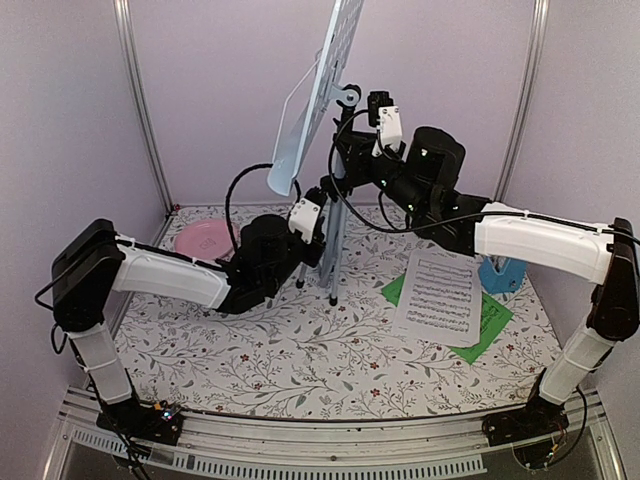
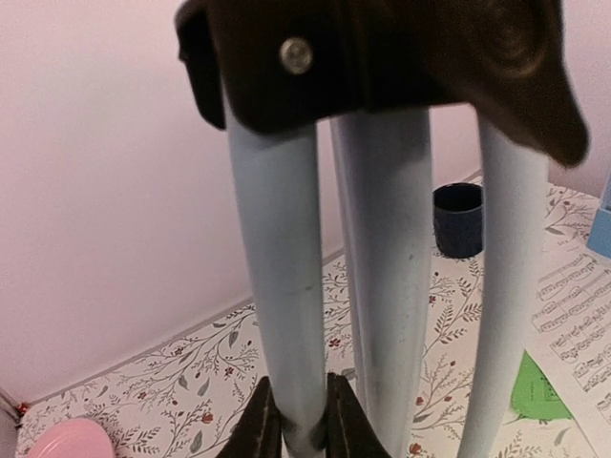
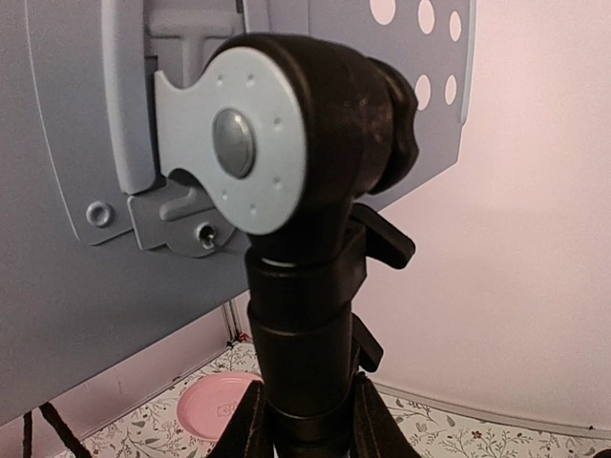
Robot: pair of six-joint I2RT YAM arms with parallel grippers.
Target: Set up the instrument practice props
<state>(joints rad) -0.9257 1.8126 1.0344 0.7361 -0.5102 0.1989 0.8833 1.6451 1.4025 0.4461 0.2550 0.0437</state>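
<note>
The tripod's feet [image 1: 333, 299] are to the left of my right gripper in the top view. Next, my right gripper needs to bring the music stand's pole sideways over them and release it.
The music stand stands upright at mid-table, its pale perforated desk [image 1: 315, 95] tilted up over the silver tripod [image 1: 333, 240]. My left gripper [image 1: 318, 215] is low by the tripod. In the left wrist view its gripper [image 2: 299, 420] is shut on one silver leg [image 2: 277, 267]. My right gripper [image 1: 350, 150] holds the pole just under the desk. In the right wrist view that gripper [image 3: 304, 429] is shut on the black collar [image 3: 305, 315]. A white sheet-music page [image 1: 438, 295] lies on a green page [image 1: 490, 320] at the right, beside the blue metronome [image 1: 500, 272].
A pink plate [image 1: 205, 238] lies at the back left near the wall. A dark blue mug [image 2: 458, 219] stands beyond the tripod legs. Metal frame posts [image 1: 140, 100] rise at the back corners, and cables hang from both arms near the stand.
</note>
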